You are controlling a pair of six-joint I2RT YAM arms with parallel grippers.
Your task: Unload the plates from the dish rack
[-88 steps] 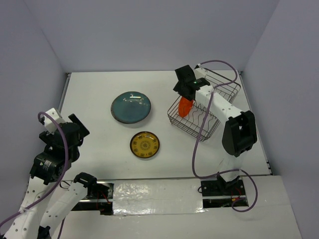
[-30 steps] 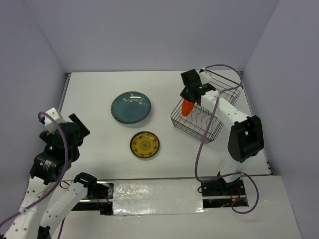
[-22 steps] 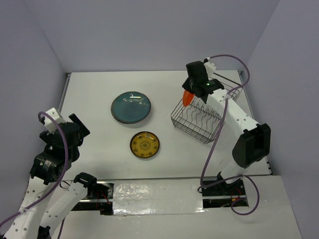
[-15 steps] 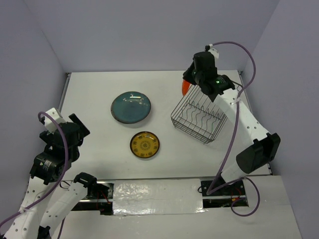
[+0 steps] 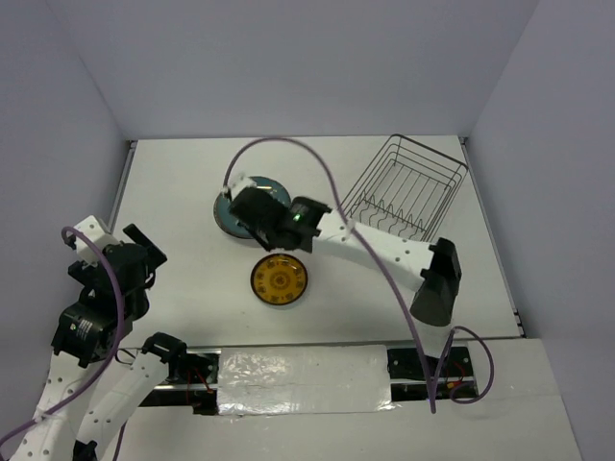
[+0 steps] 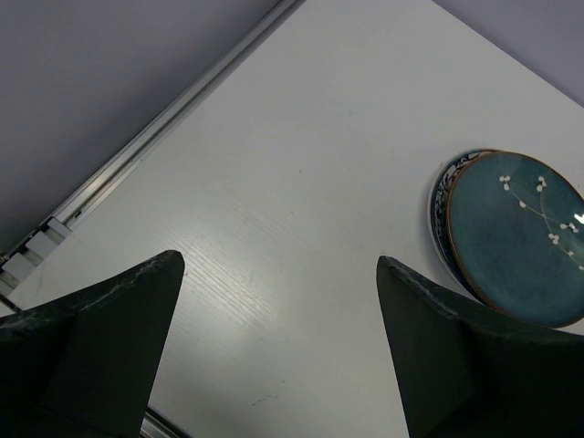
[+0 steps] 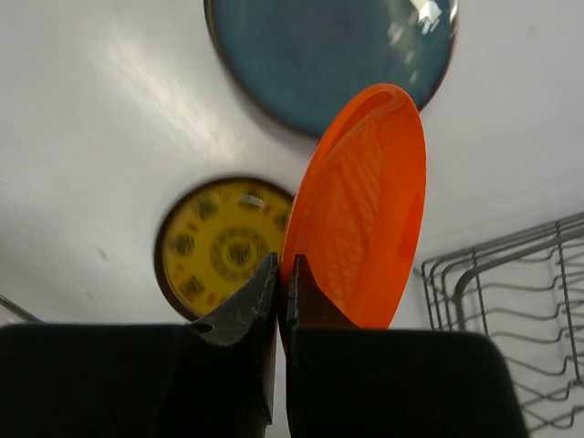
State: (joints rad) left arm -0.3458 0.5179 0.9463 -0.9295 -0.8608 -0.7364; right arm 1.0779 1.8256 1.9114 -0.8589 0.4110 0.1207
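Observation:
My right gripper draws back and down next, tilts the orange-red plate [image 7: 365, 210] flat onto the uncovered olive-brown plate [image 7: 226, 245] below and back of it, then releases it.
My right gripper [image 7: 283, 260] is shut on the rim of the small orange-red plate [image 7: 365, 210] and holds it on edge above the table. In the top view this gripper [image 5: 252, 209] hangs over the dark teal plate [image 5: 229, 209], hiding the orange plate. A blue-patterned plate rim [image 6: 438, 212] shows under the teal plate [image 6: 516, 237]. The olive-brown plate [image 5: 279, 279] lies flat just in front. The wire dish rack [image 5: 407, 184] stands at the back right and shows no plates. My left gripper [image 6: 278, 274] is open over bare table at the left.
A metal rail [image 6: 137, 155] runs along the table's left edge. The right arm [image 5: 384, 248] stretches diagonally across the middle, its purple cable [image 5: 288, 144] arching above. Walls close in the back and both sides.
The right arm lifted the orange plate out of the rack and swung it left, over the teal plate. The rack now sits slightly further to the front and right. The left arm shifted slightly.

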